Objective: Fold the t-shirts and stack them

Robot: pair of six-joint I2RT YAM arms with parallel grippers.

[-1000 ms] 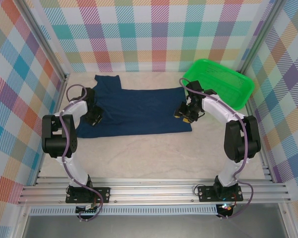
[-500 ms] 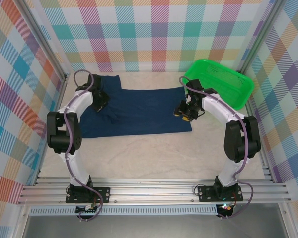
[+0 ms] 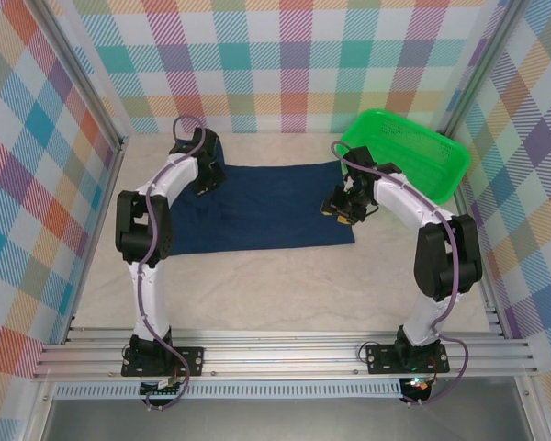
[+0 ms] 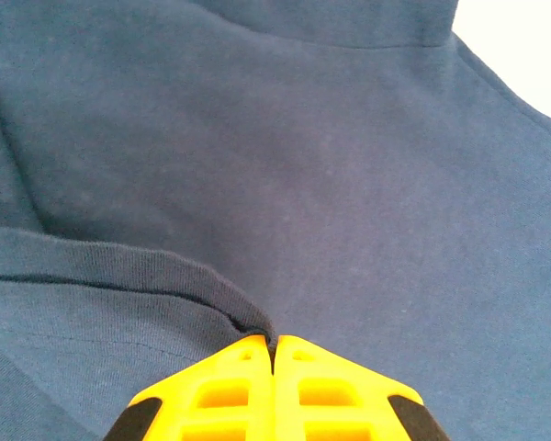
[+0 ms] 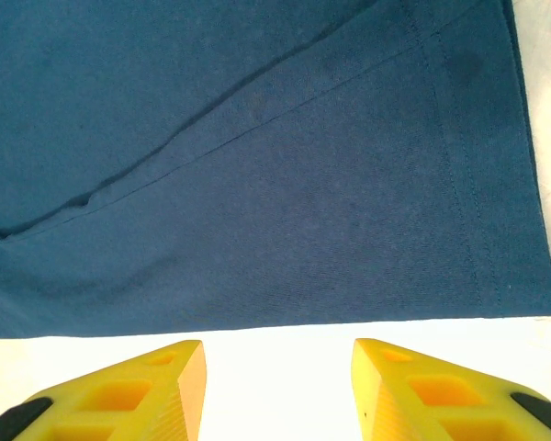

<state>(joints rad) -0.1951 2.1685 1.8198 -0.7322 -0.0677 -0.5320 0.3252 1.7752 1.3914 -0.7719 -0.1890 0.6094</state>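
I will next pull the pinched fold across with my left gripper and let it go onto smooth navy cloth (image 3: pixel 231 186), beside that gripper on the right gripper's side.
The dark navy t-shirt (image 3: pixel 257 207) lies spread on the table, plain side showing, no print visible. My left gripper (image 3: pixel 205 175) is at the shirt's far left part, shut on a fold of the navy cloth (image 4: pixel 230 308) pinched between its yellow fingers (image 4: pixel 220 390). My right gripper (image 3: pixel 333 207) hovers at the shirt's right edge, open, with bare table between its yellow fingers (image 5: pixel 147 386); the shirt's hem (image 5: pixel 257 322) lies just ahead of them.
A green plastic mesh basket (image 3: pixel 413 152) stands at the back right, close behind the right arm. Checked walls enclose the table on three sides. Bare table (image 3: pixel 275 294) stretches in front of the shirt toward the arm bases.
My left gripper has carried the shirt's left part from the near left side up and right toward the back, folding the sleeve area inward. The right arm has stayed put.
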